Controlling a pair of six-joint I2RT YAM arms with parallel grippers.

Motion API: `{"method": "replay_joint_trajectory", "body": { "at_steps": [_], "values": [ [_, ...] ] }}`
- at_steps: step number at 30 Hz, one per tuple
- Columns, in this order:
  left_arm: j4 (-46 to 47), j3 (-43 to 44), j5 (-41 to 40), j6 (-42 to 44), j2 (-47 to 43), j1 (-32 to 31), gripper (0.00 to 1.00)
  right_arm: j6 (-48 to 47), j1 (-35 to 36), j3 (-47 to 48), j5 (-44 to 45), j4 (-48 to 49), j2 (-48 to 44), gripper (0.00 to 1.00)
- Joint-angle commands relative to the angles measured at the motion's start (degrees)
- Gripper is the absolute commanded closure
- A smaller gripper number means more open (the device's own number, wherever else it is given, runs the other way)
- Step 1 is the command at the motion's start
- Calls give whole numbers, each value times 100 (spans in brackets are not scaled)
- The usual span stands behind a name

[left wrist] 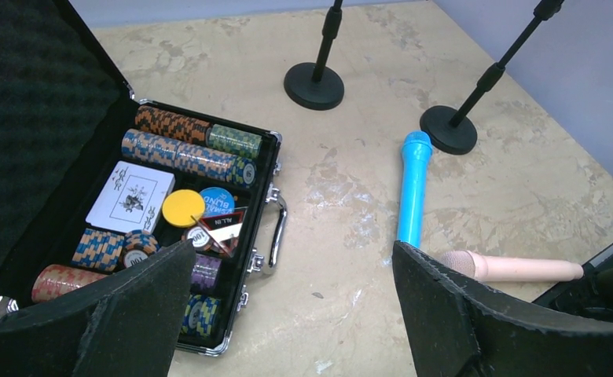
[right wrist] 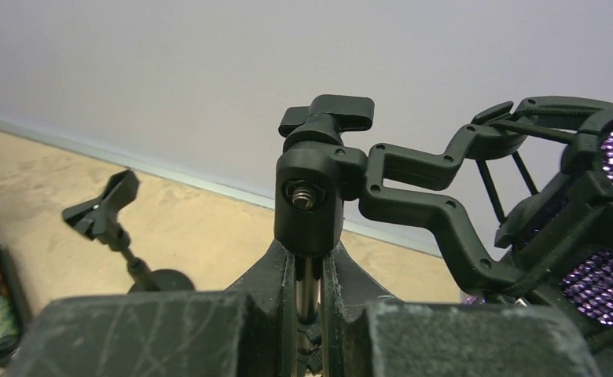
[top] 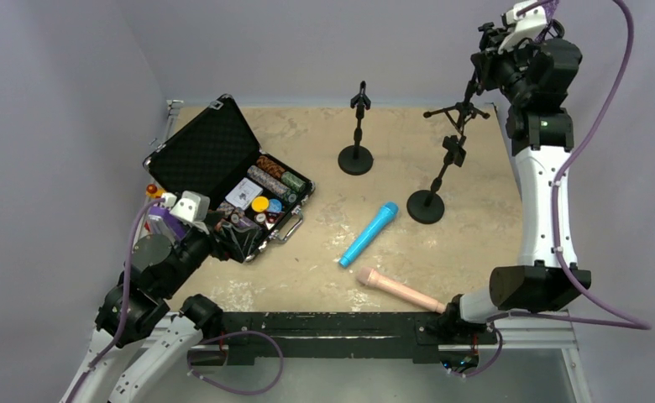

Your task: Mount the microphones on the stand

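Observation:
The tripod stand's legs hang in the air, so the robot's right gripper needs to bring the stand down onto the bare tabletop beside the nearer round-base stand and release its pole.
The bright-blue microphone [top: 369, 233] lies on the table's middle; it also shows in the left wrist view [left wrist: 413, 188]. The peach-pink microphone [top: 400, 290] lies near the front edge, also seen by the left wrist [left wrist: 515, 269]. The glittery purple microphone [right wrist: 611, 236] sits in a black shock mount [right wrist: 445, 196] on the tripod stand [top: 463, 109]. My right gripper [right wrist: 309, 290] is shut on that stand's metal pole, high at the back right [top: 485, 80]. My left gripper [left wrist: 293, 251] is open and empty, raised above the case's front corner [top: 233, 239].
An open poker chip case [top: 215, 155] with chips and cards stands at the left, its handle side [left wrist: 274, 157] close to my left fingers. Two round-base mic stands [top: 357, 134] [top: 436, 180] stand empty at the back middle. Walls close in at left and back.

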Motion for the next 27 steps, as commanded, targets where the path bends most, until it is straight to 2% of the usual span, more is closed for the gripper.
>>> {"method": "replay_joint_trajectory", "body": {
  "at_steps": [1,6,13,19,27],
  "values": [
    [299,-15,73,151,64,8,1,-328,317,-360,1633,1630,-385,100],
    [303,-67,80,148,46,13,1,-395,373,-1073,2029,2164,-501,100],
    [316,-78,94,170,90,8,1,-569,481,-2376,2038,3020,-796,100],
    [365,-72,151,150,213,8,1,-677,469,-2957,2009,3742,-621,100],
    [496,-140,282,146,281,11,1,-551,278,-3446,1163,4408,-270,100]
  ]
}}
